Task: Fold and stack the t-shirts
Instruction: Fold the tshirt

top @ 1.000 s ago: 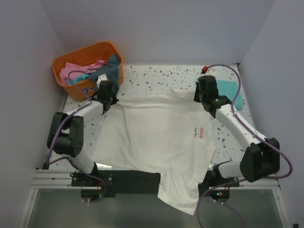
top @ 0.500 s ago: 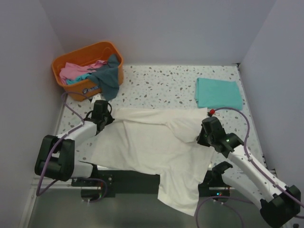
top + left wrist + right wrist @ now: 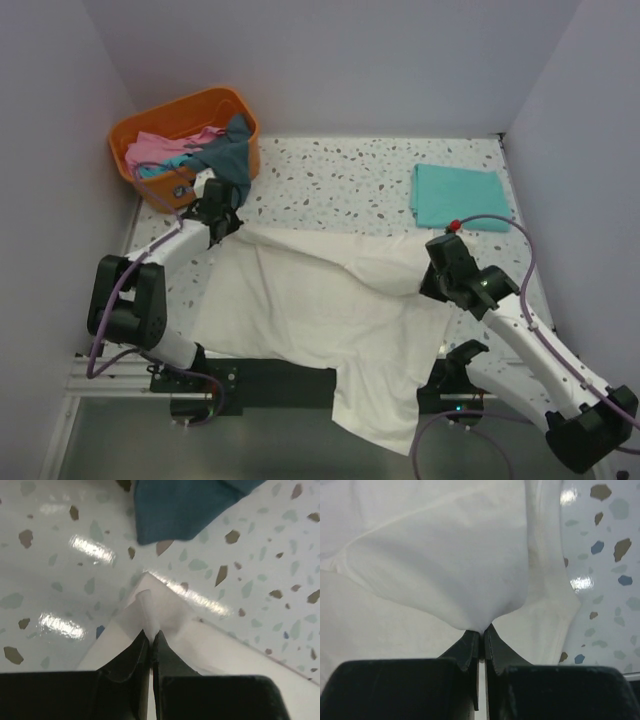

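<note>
Next, my left gripper draws back and down over the cloth inside the shirt's far edge (image 3: 239, 254) and releases the shirt's far corner, with cloth folded back at my right gripper.
A cream-white t-shirt (image 3: 320, 310) lies spread over the table, its lower part hanging off the front edge. My left gripper (image 3: 226, 226) is shut on the shirt's far-left corner (image 3: 148, 611), just in front of the basket. My right gripper (image 3: 432, 288) is shut on a fold of the same shirt (image 3: 445, 575) at its right side, with cloth pulled back over the middle. The red print is hidden. A folded teal-green t-shirt (image 3: 458, 196) lies flat at the back right. Pink and dark grey-blue tees (image 3: 190, 150) fill the basket.
The orange plastic basket (image 3: 150, 125) stands in the back left corner; a dark grey-blue tee (image 3: 185, 505) hangs over its rim close to my left gripper. Walls close the table on three sides. Speckled tabletop (image 3: 340, 175) shows between the basket and the teal shirt.
My right gripper has dragged the shirt's far-right part from the back toward the front, folding it over and uncovering the teal shirt. My left gripper dipped forward, then returned near the basket.
</note>
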